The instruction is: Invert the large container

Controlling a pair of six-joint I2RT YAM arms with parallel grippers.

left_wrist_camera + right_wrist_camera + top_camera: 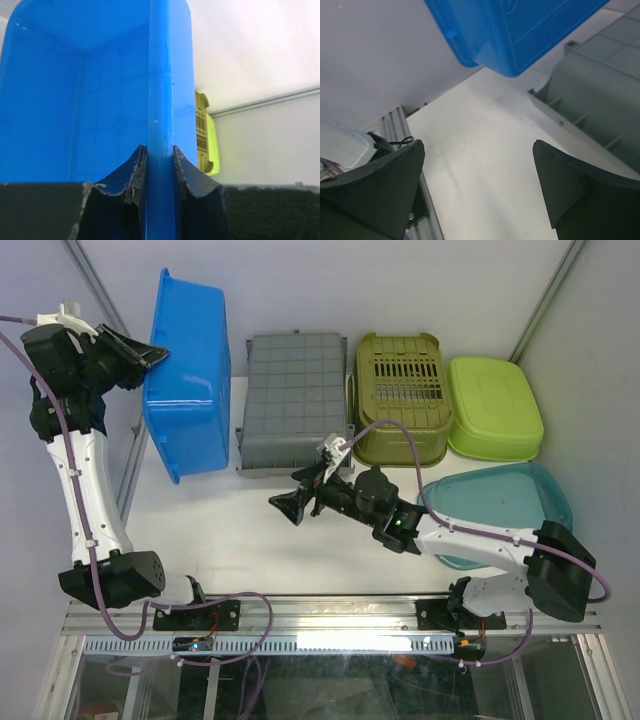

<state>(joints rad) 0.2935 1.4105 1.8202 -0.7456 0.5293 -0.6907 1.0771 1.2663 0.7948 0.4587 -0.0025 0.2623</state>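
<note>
The container's opening faces sideways, so I should next move my left gripper down and to the left in the top view, toward the tabletop by the bar (pixel 148 462), and let go.
The large blue container (pixel 190 380) is held up on its side in the air above the left of the table, its open side facing left. My left gripper (pixel 150 355) is shut on its upper rim; in the left wrist view the blue rim (pixel 160 125) runs between my fingers (pixel 136 170). My right gripper (pixel 295 505) is open and empty above the table's middle, to the right of the container. In the right wrist view the container's corner (pixel 510 30) hangs above the open gap of the right gripper (pixel 477 165).
A grey crate (pixel 295 400) lies upside down beside the blue container. An olive basket (pixel 400 395), a lime lid (pixel 495 405) and a teal tub (pixel 510 505) sit to the right. The grey crate's side (pixel 595 100) is close on my right.
</note>
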